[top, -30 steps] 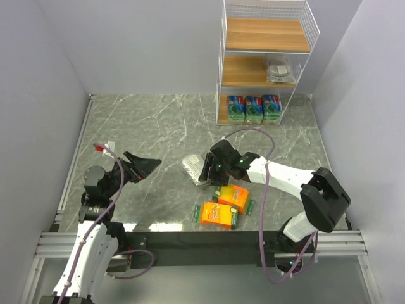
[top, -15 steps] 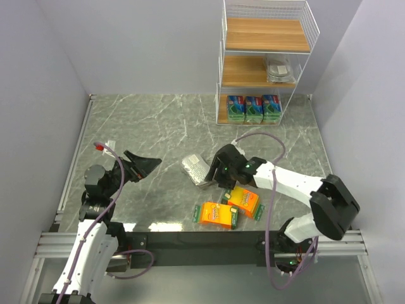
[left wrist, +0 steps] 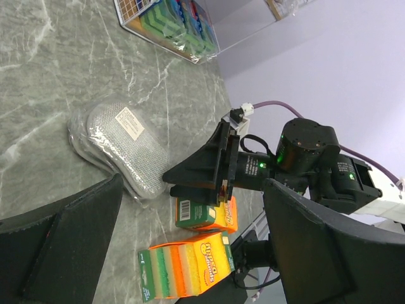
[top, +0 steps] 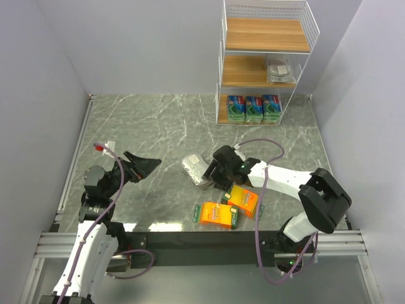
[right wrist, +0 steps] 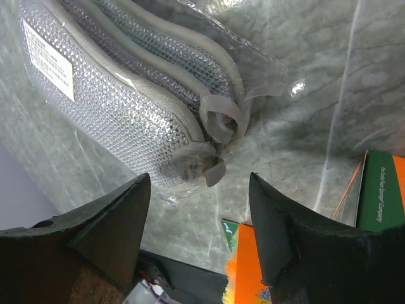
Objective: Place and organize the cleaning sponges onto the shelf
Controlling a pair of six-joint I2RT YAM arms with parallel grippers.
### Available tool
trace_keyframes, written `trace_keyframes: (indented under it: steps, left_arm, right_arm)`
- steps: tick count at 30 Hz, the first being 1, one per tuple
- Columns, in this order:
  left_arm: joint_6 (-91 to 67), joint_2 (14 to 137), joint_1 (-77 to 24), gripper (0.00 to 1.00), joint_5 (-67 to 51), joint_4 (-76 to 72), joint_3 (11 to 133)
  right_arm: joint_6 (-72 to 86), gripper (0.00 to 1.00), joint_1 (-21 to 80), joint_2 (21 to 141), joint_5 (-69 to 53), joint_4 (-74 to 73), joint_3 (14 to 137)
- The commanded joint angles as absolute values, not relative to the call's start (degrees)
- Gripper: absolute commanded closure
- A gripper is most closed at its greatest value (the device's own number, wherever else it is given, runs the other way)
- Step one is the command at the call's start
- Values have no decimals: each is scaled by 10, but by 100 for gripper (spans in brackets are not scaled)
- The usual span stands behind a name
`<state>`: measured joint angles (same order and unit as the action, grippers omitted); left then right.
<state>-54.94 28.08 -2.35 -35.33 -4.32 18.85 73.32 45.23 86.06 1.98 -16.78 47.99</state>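
The right gripper moves toward the looped end of the silvery grey pack next, before it closes on that end.
A clear-wrapped silvery grey sponge pack lies flat on the marble table. My right gripper stands open at its right end; in the right wrist view the pack lies just ahead of the spread fingers, and nothing is held. Two orange packs lie close by, toward the near edge. The shelf stands at the back right, with three blue-and-green packs on its bottom tier and a silvery pack on the middle board. My left gripper hovers open at the left, empty.
Grey walls close in the table on the left, back and right. The right arm's cable loops over the table behind the right gripper. A black rail runs along the near edge.
The right gripper's jaws have opened a little wider and it has settled at the silvery pack's end. The farther orange pack has slid slightly right. The left arm has not moved.
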Motion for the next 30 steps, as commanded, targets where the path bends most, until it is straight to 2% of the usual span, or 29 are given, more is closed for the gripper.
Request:
trace_keyframes:
  steps: [1, 10, 14, 17, 18, 19, 20, 24, 30]
  left_arm:
    - [-543, 271, -25, 0, -360, -52, 192]
    - [-550, 277, -25, 1, -364, -59, 190]
    - [-535, 261, -25, 1, -353, -25, 195]
    - [-538, 254, -25, 1, -353, -25, 191]
    - [-539, 255, -25, 1, -354, -26, 190]
    - [-540, 257, -25, 0, -354, -27, 188]
    - [-541, 257, -25, 0, -355, -30, 188]
    - [-538, 258, -25, 1, -353, -24, 193]
    - [-533, 251, -25, 1, -349, -11, 200]
  right_arm:
    - [758, 30, 453, 852, 43, -167, 485]
    - [796, 35, 452, 897, 75, -114, 481]
    - [798, 45, 451, 918, 68, -91, 472]
    - [800, 71, 451, 918, 74, -80, 459]
    - [798, 89, 450, 914, 74, -77, 454]
    - [798, 97, 448, 906, 74, -77, 452]
    - [795, 100, 448, 902, 77, -79, 451]
    - [780, 100, 439, 865, 80, -88, 445]
    - [738, 100, 396, 732, 57, -88, 425]
